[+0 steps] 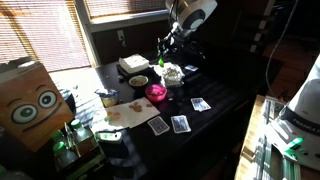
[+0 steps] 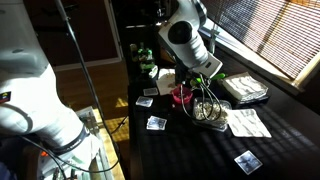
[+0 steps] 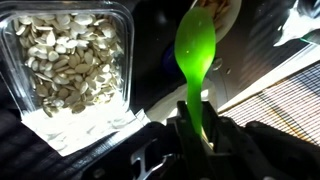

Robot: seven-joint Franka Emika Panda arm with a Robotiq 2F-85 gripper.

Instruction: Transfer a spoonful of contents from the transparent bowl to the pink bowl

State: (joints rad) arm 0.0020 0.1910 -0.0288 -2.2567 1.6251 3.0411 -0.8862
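Next, my gripper lowers past the transparent bowl (image 1: pixel 172 73) toward the dark tabletop between the bowl and the playing cards and releases the spoon, since that tabletop lies bare.
In the wrist view my gripper (image 3: pixel 195 125) is shut on the handle of a bright green spoon (image 3: pixel 194 55), which points away from me. The spoon's scoop end reaches the rim of a pale bowl with a yellowish inside (image 3: pixel 224 9) at the top edge; whether anything lies in the scoop I cannot tell. Both exterior views show the pink bowl (image 1: pixel 156 93) (image 2: pixel 181 96) on the dark table. Beside it is the transparent bowl (image 1: pixel 172 73) (image 2: pixel 208 110) with whitish contents (image 1: pixel 172 71). The arm (image 1: pixel 188 18) hangs over the bowls from the back.
A clear square container of pale seeds (image 3: pixel 70 55) rests on a white napkin (image 3: pixel 85 127), left of the spoon. An opaque bowl of yellowish-brown stuff (image 1: pixel 137 81), playing cards (image 1: pixel 180 123) and a box with cartoon eyes (image 1: pixel 30 100) share the table. Window blinds (image 2: pixel 275 35) run along the table's edge.
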